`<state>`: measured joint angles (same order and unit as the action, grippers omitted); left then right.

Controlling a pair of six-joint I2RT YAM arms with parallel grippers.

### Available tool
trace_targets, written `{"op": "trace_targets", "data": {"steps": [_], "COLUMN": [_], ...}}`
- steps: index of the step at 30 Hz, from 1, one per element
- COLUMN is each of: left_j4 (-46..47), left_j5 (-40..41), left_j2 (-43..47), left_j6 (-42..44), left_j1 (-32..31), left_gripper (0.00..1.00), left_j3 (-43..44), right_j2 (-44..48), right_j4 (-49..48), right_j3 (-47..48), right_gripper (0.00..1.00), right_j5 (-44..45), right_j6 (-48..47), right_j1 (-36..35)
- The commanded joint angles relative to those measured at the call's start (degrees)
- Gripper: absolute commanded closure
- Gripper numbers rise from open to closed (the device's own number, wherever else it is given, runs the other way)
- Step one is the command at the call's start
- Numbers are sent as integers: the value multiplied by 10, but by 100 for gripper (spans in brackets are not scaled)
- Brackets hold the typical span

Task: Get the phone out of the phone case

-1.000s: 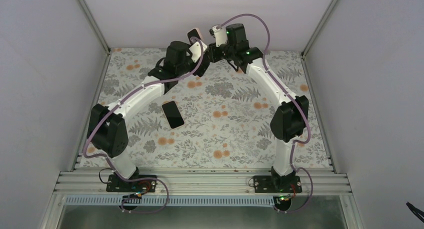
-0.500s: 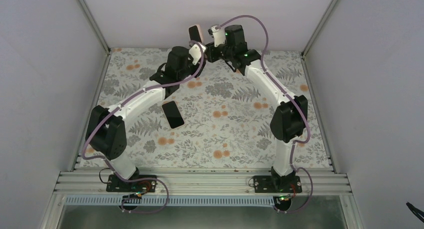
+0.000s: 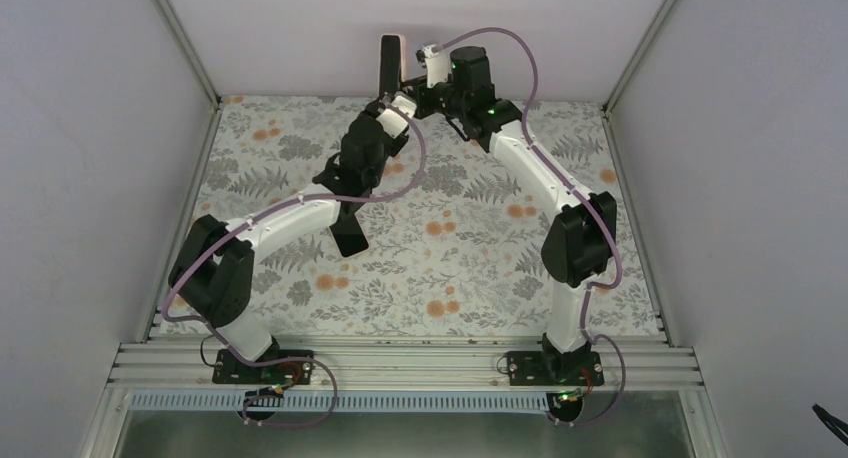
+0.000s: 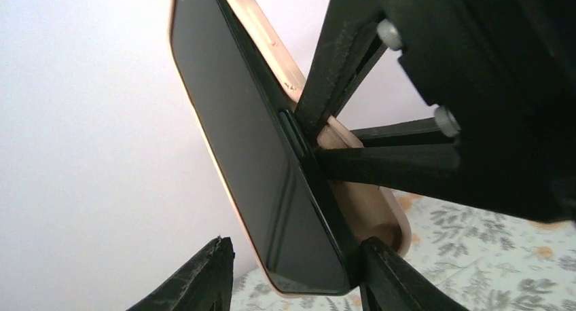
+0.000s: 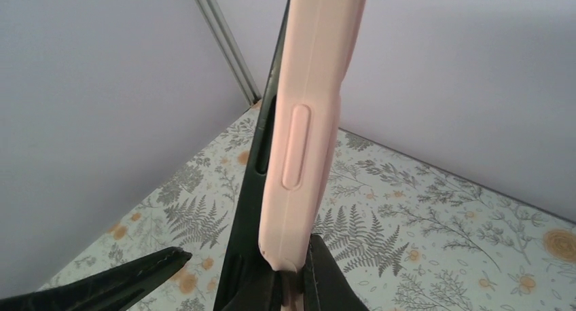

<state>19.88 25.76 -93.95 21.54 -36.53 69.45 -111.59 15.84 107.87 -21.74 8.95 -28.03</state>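
The pink phone case (image 4: 370, 212) needs to go down and back in my right gripper, tilting flat, for release on the mat's open middle, clear of the second slab.
The black phone (image 4: 251, 141) sits partly lifted out of its pink phone case (image 4: 370, 212), both held upright high above the back of the table (image 3: 391, 63). My right gripper (image 5: 297, 273) is shut on the case's edge (image 5: 306, 134), and its black fingers (image 4: 380, 168) reach in from the right. My left gripper (image 4: 295, 257) stands below the phone's lower end, which lies between its jaws. The right finger (image 4: 390, 277) touches the phone's edge. The left finger (image 4: 204, 277) is a gap away. From above, the left gripper (image 3: 392, 104) is just under the phone.
A second black phone-like slab (image 3: 350, 241) lies flat on the floral mat (image 3: 470, 268), partly under my left forearm. White walls and metal corner posts (image 3: 185, 38) close in the back and both sides.
The right gripper has raised the cased phone and turned it more upright. The left arm has stretched up under it, and its jaws have narrowed around the phone's lower end.
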Motion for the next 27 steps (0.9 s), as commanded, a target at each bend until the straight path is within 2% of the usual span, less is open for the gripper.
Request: {"op": "trace_targets", "data": {"steps": [1,6,13,22,27], "left_j4": [235,408,565,653,643], "left_j5": [177,204,218,212,211], "left_j2": [11,-13,-55,-86,-90], "left_j6": [111,231,350,418,408], "left_j1": [12,-5,-6,-5,-5], "left_gripper": [55,56,56,58,63], "left_j3": [-19,-47,-64,-55,-51], "right_j2": [15,-7,-26,-26,-26], "right_j4": [71,76,91,102,98], "right_j3": [-15,0,9,-9,-16], "right_gripper": [97,97,97,97,97], "right_j5": [-64,-112,-178,-217,-225], "right_j6": [13,26,19,-8,-11], "right_j1": [5,5,5,5,5]}}
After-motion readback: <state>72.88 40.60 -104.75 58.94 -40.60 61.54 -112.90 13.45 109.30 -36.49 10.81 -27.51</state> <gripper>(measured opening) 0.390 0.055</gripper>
